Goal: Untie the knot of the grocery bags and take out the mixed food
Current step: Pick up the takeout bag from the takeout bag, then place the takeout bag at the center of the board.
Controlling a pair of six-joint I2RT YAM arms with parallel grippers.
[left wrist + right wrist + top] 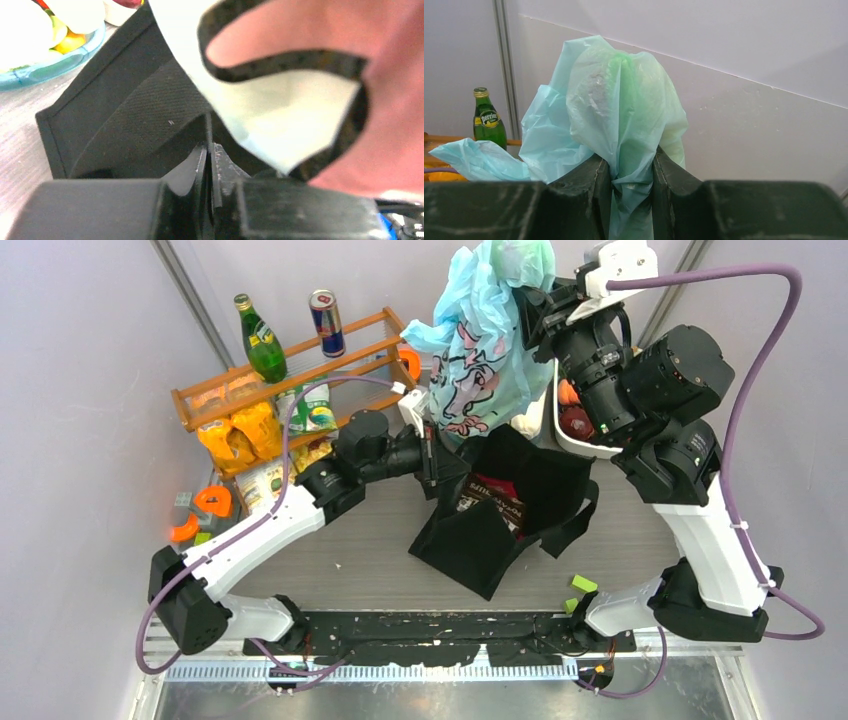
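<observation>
The table is empty to the left in the top view, back past the black tote (500, 540). My right gripper needs to swing back there and lower the light-blue plastic bag (480, 340) onto it.
My right gripper (631, 165) is shut on a bunched part of the light-blue plastic bag (619, 105) and holds it up above the table; something green shows through the thin plastic. In the top view this bag (480, 340), printed with pink figures, hangs from the right gripper (532, 302) over the black tote (500, 540). The tote lies open, with a dark snack packet (493, 494) inside. My left gripper (209, 150) is shut on the tote's fabric rim (125, 110); from above it (436, 455) sits at the tote's left edge. I cannot make out a knot.
A wooden rack (290, 370) at the back left carries a green bottle (262, 340), a drink can (327, 323) and yellow crisp packs (240, 435). A white bowl of fruit (572, 415) stands under the right arm. Orange pieces (212, 502) lie at the left edge, green bits (582, 585) near the front.
</observation>
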